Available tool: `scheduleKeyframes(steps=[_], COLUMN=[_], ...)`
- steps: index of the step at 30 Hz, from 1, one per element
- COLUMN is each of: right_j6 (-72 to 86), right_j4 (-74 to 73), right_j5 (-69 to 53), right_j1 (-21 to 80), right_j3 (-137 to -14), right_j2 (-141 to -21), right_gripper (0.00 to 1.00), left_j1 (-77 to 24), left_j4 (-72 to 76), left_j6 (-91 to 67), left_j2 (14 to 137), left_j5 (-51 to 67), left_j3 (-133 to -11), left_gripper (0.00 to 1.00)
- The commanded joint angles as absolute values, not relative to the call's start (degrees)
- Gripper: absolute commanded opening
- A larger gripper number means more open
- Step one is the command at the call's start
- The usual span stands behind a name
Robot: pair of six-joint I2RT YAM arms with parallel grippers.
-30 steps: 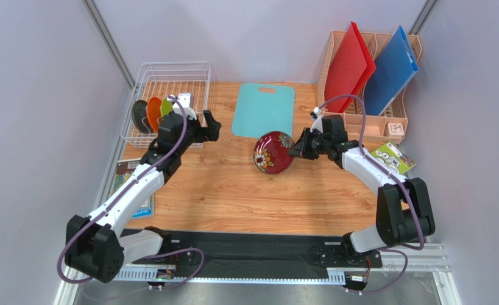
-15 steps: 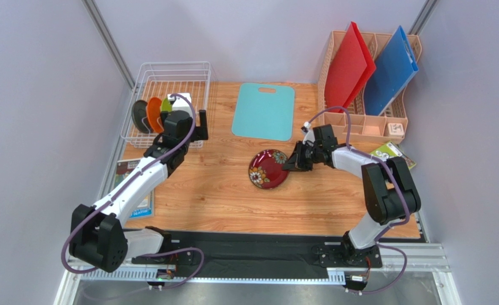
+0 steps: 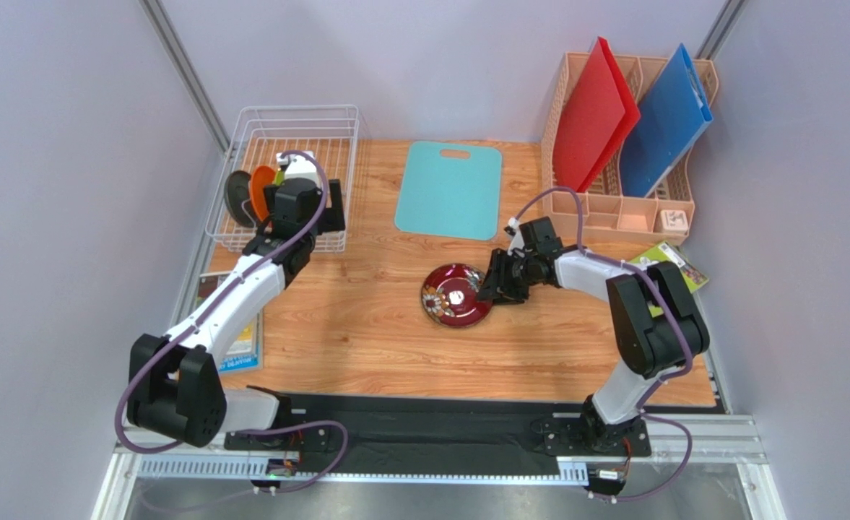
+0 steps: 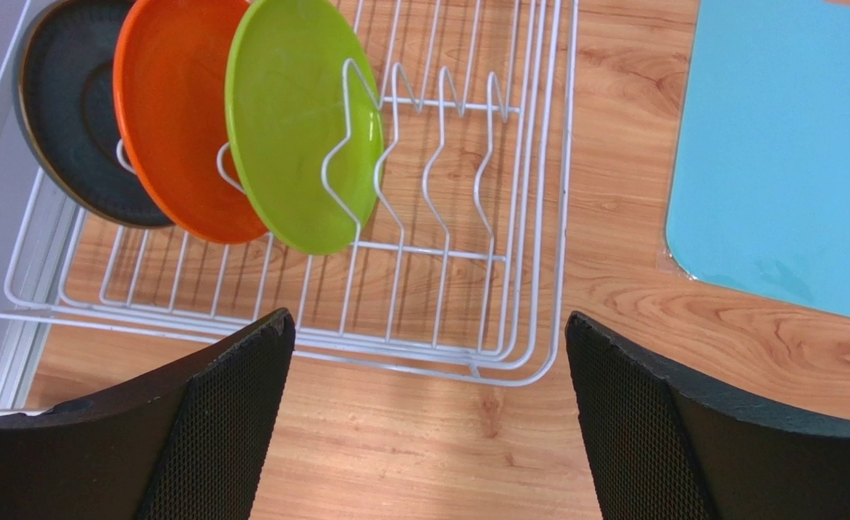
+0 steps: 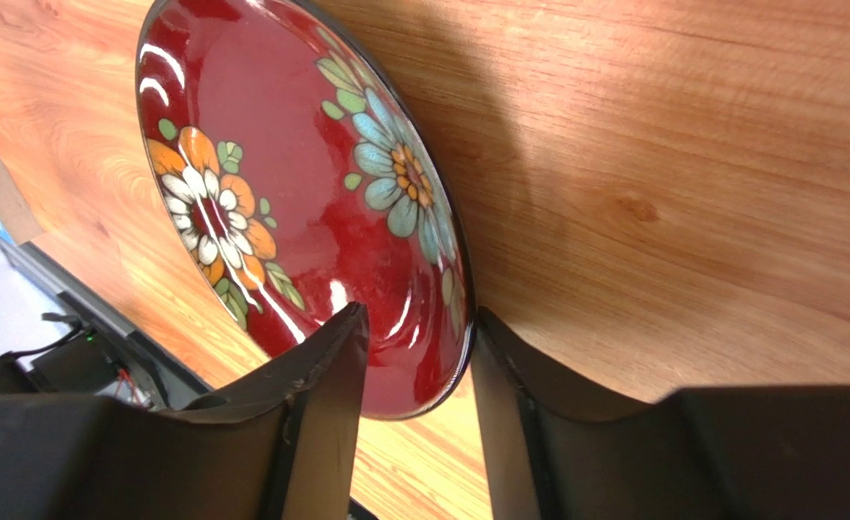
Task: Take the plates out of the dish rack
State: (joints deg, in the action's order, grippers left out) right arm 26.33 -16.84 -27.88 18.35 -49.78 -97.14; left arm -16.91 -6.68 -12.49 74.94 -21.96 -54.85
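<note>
The left gripper will next move away from the robot's base toward the lime green plate, then go down onto its near rim [image 4: 300, 236].
The white wire dish rack [image 3: 288, 128] stands at the back left; its near rim shows in the left wrist view [image 4: 527, 368]. The lime green [image 4: 288, 119], orange [image 4: 169, 119] and dark teal-grey [image 4: 66, 108] plates stand upright in its left slots. My left gripper [image 3: 304, 217] is open and empty over the rack's near edge, its midpoint [image 4: 427, 320] to the right of the green plate. My right gripper [image 3: 494, 284] is opening at the rim of the dark red patterned plate [image 3: 453, 295], which lies nearly flat on the table. The right wrist view shows the gripper [image 5: 418, 314] letting go of that plate [image 5: 288, 163].
A flat teal cutting board [image 3: 451, 186] lies at the back middle, right of the rack. A peach organizer [image 3: 626, 206] with a red board [image 3: 592, 114] and a blue board [image 3: 662, 119] stands at the back right. A printed packet [image 3: 668, 268] lies at the right, a booklet [image 3: 223, 314] at the left.
My right gripper has carried the red plate down and to the left and laid it flatter on the table. My left gripper has moved back over the rack's near edge.
</note>
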Motion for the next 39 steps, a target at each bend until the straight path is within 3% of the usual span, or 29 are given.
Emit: scheduleKeyframes(steps=[1, 5, 10, 17, 32, 39], right_j6=[24.8, 23.4, 22.0, 21.2, 18.9, 18.8], right_j4=[-20.3, -24.0, -24.2, -23.3, -22.9, -21.9], right_j5=[-17.0, -7.8, -1.9, 3.8, 4.2, 3.4], right_j1=[19.2, 20.3, 20.8, 20.8, 20.9, 20.9], right_j3=[-49.8, -51.0, -50.7, -49.8, -50.4, -51.8], right_j2=[-94.7, -91.7, -85.5, -76.0, -73.4, -76.8], right_gripper=[0.48, 0.55, 0.56, 0.75, 0.76, 0.75], left_j1=[-16.5, -15.9, -15.3, -13.7, -3.2, -0.8], left_j4=[-7.2, -7.5, -9.2, -11.4, -9.8, -7.9], left_j6=[-12.1, -12.1, -10.9, -11.0, -12.2, -12.7], left_j2=[75.3, 76.0, 77.9, 81.6, 95.4, 102.2], left_j5=[-20.7, -19.7, -16.7, -22.5, -17.3, -14.7], left_j3=[-57.0, -57.4, -59.3, -63.7, -73.6, -77.9], left_gripper=[1.0, 0.99, 0.99, 1.0, 0.96, 0.83])
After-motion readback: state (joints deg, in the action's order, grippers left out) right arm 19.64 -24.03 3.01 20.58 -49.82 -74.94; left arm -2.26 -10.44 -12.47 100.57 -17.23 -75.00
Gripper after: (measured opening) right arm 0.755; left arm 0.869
